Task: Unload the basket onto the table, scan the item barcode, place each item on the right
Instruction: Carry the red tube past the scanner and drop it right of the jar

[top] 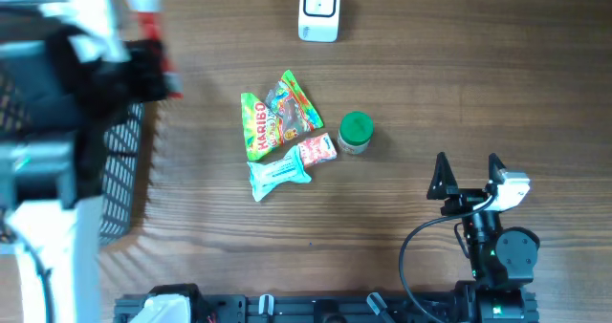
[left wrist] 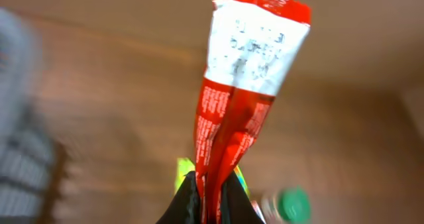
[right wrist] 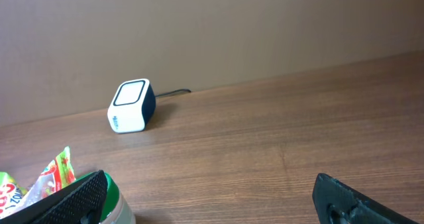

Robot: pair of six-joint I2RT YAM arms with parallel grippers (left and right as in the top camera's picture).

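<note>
I will sweep my left gripper right in the overhead view, lower it to the bare tabletop past the jar and release the packet.
My left gripper is shut on the lower end of a red and white snack packet, which stands up in front of the wrist camera with printed text on its white part. In the overhead view this gripper is raised at the far left and blurred, the packet sticking out toward the back. The white barcode scanner sits at the back middle of the table, well to the right of the packet. My right gripper rests open at the front right with nothing between its fingers.
A pile lies mid-table: a green Haribo bag, a colourful bag, a small red-white packet, a pale blue packet and a green-lidded jar. A grey-blue plastic basket stands at the left edge.
</note>
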